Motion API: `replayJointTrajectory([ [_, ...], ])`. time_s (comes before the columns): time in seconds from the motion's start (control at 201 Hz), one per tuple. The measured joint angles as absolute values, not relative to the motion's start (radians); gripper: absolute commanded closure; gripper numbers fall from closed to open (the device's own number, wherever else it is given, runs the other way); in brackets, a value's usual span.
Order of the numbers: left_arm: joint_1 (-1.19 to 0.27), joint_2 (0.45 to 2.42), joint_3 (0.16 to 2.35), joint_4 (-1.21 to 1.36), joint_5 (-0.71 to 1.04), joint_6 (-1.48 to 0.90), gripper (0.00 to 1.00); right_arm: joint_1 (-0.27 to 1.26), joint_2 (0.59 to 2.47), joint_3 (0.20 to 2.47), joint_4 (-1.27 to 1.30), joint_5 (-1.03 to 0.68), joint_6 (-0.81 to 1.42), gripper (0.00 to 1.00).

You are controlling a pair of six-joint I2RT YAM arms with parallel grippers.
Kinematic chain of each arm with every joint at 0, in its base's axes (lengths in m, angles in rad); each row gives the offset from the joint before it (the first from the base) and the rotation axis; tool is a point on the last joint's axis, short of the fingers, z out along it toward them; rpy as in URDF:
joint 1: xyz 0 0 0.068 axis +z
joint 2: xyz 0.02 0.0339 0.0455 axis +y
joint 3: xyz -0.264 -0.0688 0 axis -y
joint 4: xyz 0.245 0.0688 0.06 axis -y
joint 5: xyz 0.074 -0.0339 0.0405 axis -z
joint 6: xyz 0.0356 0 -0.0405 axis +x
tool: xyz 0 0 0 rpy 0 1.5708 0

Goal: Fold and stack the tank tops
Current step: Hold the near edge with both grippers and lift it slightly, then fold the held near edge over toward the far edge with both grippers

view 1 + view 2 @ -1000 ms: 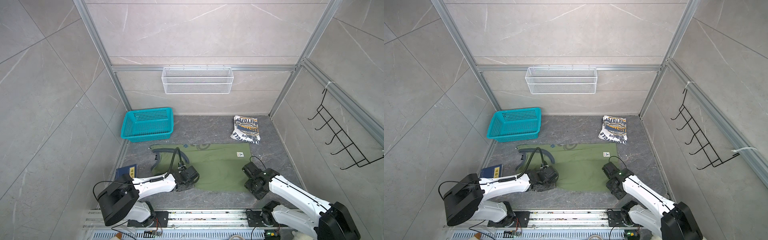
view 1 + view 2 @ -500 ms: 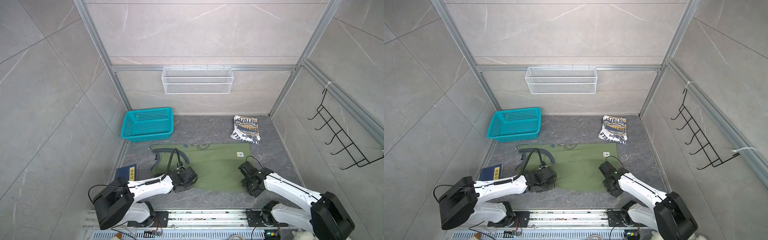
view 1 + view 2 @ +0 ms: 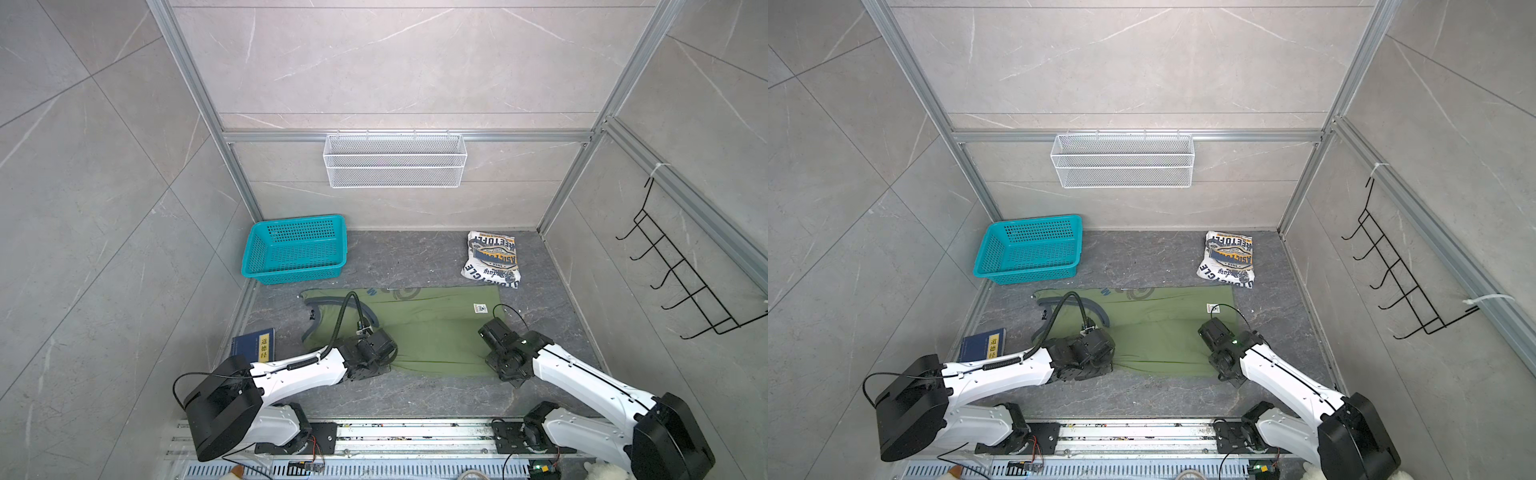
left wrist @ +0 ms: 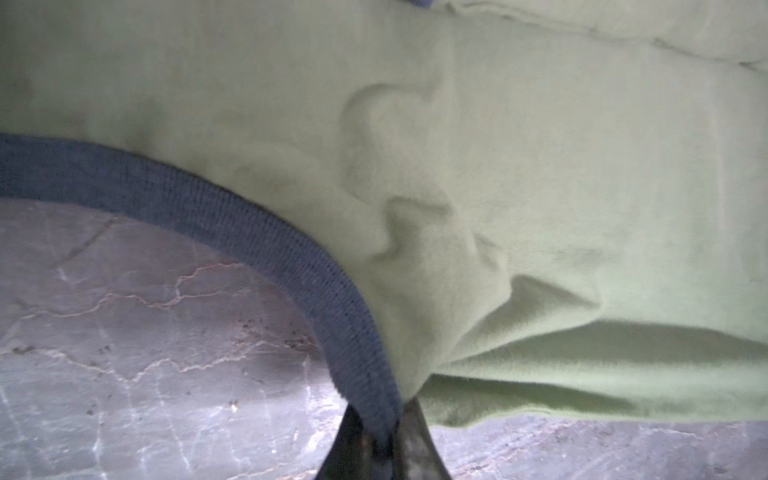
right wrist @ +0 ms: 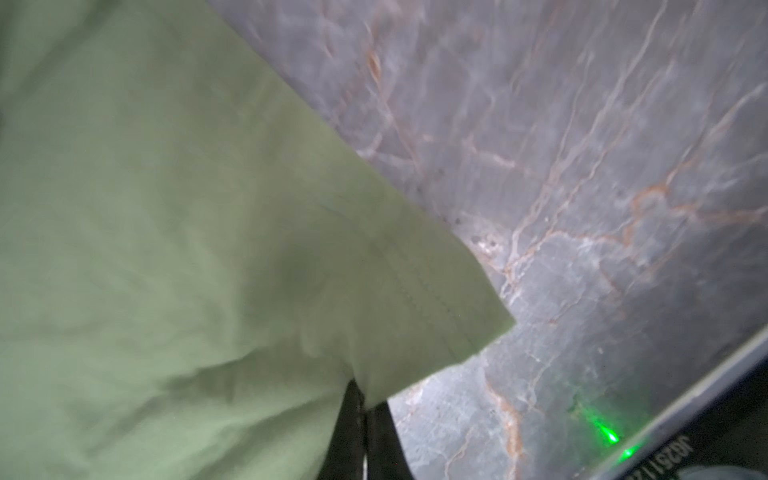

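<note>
The robot's right gripper should rise next and carry the hem corner outward to the far edge to release it, since both grippers hold the near edge of the olive green tank top.
The olive green tank top (image 3: pixel 419 328) (image 3: pixel 1158 328) lies spread flat on the dark stone floor, armholes to the left. My left gripper (image 4: pixel 380 432) is shut on its grey armhole trim (image 4: pixel 257 232) at the near left edge, seen at the bottom of the left wrist view. My right gripper (image 5: pixel 365 407) is shut on the near right hem corner (image 5: pixel 436 299), by the wrist (image 3: pixel 505 357). The white tank top (image 3: pixel 492 259) (image 3: pixel 1227 259) lies folded at the back right, print up.
A teal basket (image 3: pixel 297 249) stands at the back left. A dark blue book (image 3: pixel 255 345) lies at the left by the wall. A white wire shelf (image 3: pixel 395 160) hangs on the back wall and black hooks (image 3: pixel 681 286) on the right wall.
Both grippers have closed on the near edge of the olive tank top. The right arm has slid left to the hem corner; the left wrist has risen a little at the armhole.
</note>
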State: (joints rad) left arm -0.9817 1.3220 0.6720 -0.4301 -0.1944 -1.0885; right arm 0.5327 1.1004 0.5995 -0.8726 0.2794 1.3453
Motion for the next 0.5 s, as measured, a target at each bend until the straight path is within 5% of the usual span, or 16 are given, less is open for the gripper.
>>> replayJointTrajectory([
  [0.498,-0.789,1.476,0.967,-0.506,-0.182,-0.912,0.95,0.428,1.365,0.955,-0.759,0.299,0.984,1.0],
])
